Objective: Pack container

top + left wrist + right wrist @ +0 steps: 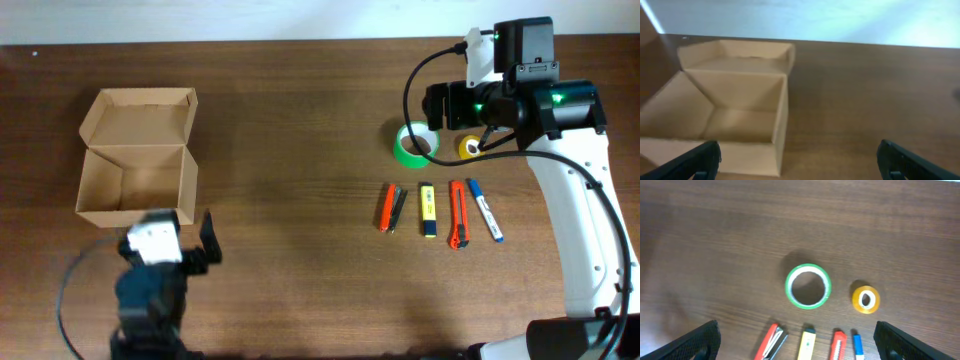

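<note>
Next, my left gripper moves outward, then tilts down and lowers onto the box's side at its thin edge near the flap.
The container is a tan cardboard box at the table's left, its flap lid folded back and its inside bare; it also shows in the left wrist view. My left gripper is open and empty just in front of the box's front right corner. My right gripper is open and empty, raised above the green tape roll. In the right wrist view my right gripper frames the green tape roll and the small yellow tape roll.
A row lies below the tapes: an orange-and-black tool, a yellow marker, an orange box cutter and a blue pen. The yellow tape roll sits right of the green one. The right arm's white link runs down the right edge.
</note>
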